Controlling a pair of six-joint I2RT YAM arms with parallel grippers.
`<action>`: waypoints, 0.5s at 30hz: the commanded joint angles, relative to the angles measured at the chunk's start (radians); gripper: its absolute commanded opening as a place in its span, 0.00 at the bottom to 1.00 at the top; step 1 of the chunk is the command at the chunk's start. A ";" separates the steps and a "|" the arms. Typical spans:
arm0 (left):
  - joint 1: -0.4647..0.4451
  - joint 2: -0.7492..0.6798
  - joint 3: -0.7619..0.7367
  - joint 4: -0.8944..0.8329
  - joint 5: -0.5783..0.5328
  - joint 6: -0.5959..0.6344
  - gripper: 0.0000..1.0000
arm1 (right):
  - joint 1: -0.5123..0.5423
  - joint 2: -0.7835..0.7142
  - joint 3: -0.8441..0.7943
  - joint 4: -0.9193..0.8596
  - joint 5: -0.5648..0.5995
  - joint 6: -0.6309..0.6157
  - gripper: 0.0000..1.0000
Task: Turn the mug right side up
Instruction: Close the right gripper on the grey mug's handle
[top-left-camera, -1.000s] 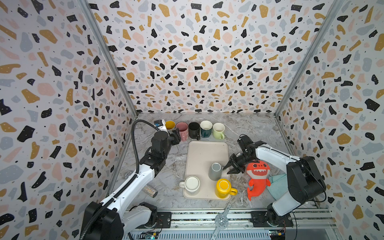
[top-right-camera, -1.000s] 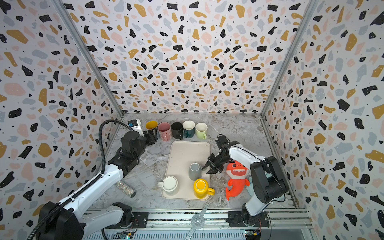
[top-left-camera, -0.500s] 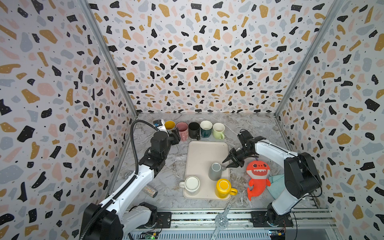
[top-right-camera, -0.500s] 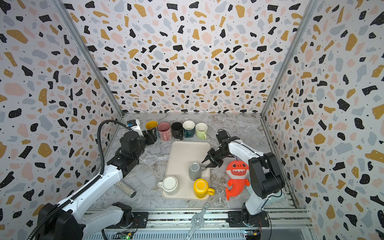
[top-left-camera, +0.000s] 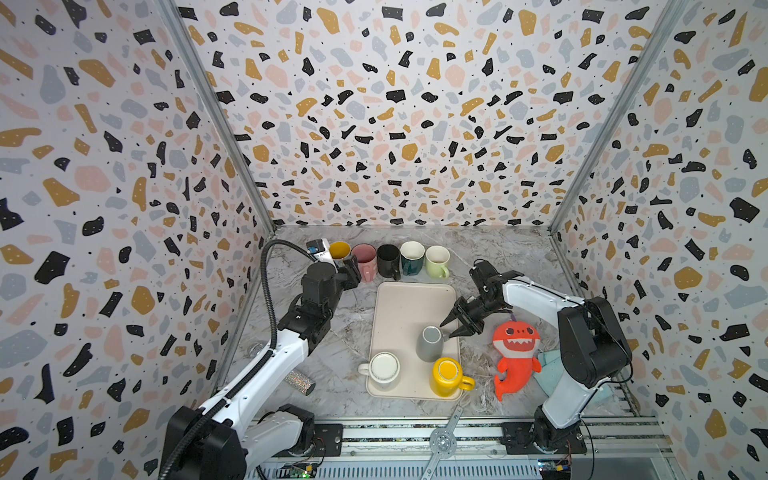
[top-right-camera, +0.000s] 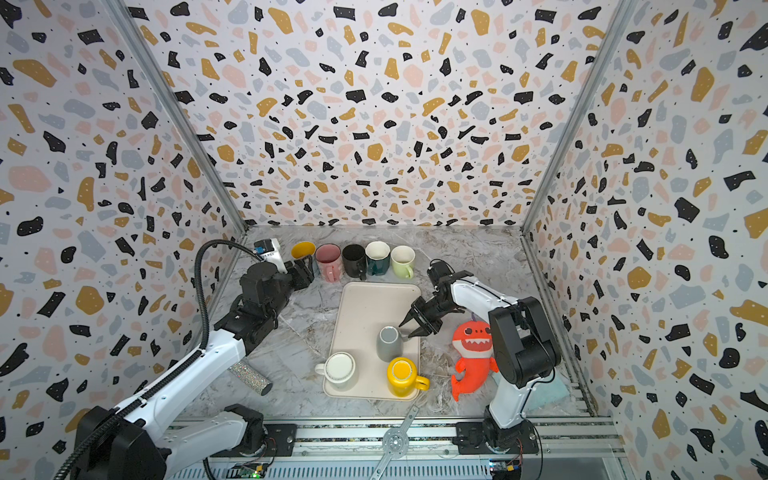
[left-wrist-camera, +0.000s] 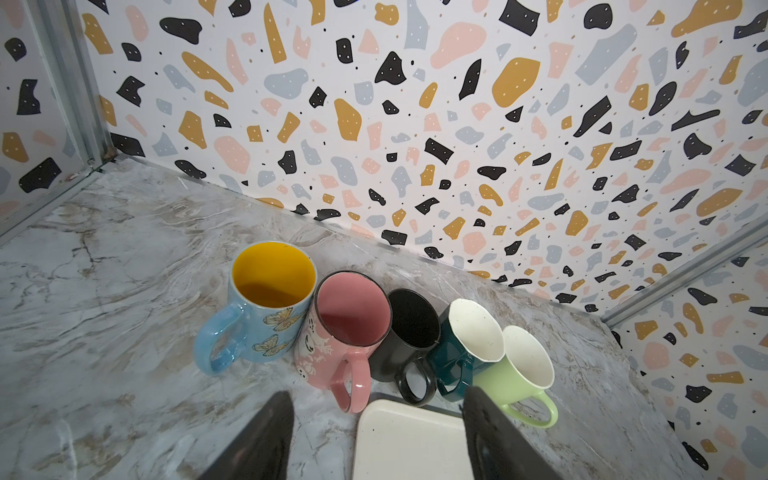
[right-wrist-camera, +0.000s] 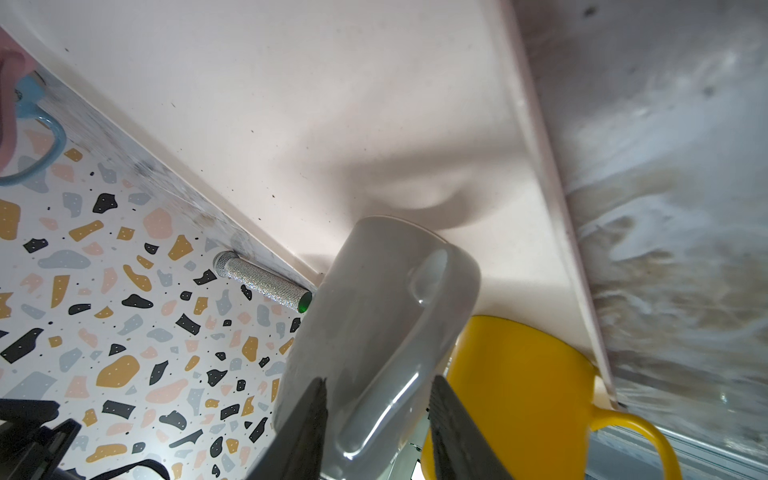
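Observation:
The grey mug's handle (top-left-camera: 444, 335) (right-wrist-camera: 393, 388) faces the robot's right gripper, just ahead of its open fingers, so the right gripper should next ease farther over the tray, with its fingers on both sides of the mug's handle, and close.
A grey mug (top-left-camera: 429, 347) (top-right-camera: 388, 345) stands mouth down on the cream tray (top-left-camera: 407, 303), near its right edge. My right gripper (top-left-camera: 446, 330) (top-right-camera: 405, 330) is low at the mug's right side and open. In the right wrist view its fingers straddle the grey mug's (right-wrist-camera: 365, 299) handle, and the right gripper (right-wrist-camera: 378, 380) shows a gap on the yellow-mug side. My left gripper (top-left-camera: 353, 270) (left-wrist-camera: 376, 399) hovers open and empty at the tray's back left corner (left-wrist-camera: 399, 436).
A white mug (top-left-camera: 384, 368) and a yellow mug (top-left-camera: 446, 374) share the tray's front. Several upright mugs (top-left-camera: 388, 259) line the back. A red shark toy (top-left-camera: 515, 353) and teal cloth (top-left-camera: 548, 365) lie right; a glitter cylinder (top-left-camera: 300, 382) lies left.
My right gripper shifted slightly back and left by the grey mug's handle, and its jaws widened. The left arm barely moved.

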 joint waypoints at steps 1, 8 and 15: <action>0.007 -0.005 -0.005 0.025 -0.007 0.013 0.66 | 0.005 -0.010 0.000 -0.045 -0.017 -0.024 0.44; 0.007 -0.005 -0.006 0.023 -0.008 0.015 0.66 | 0.027 0.031 0.015 -0.042 -0.039 -0.030 0.46; 0.007 -0.003 -0.005 0.020 -0.015 0.024 0.67 | 0.035 0.080 0.066 -0.056 -0.044 -0.042 0.46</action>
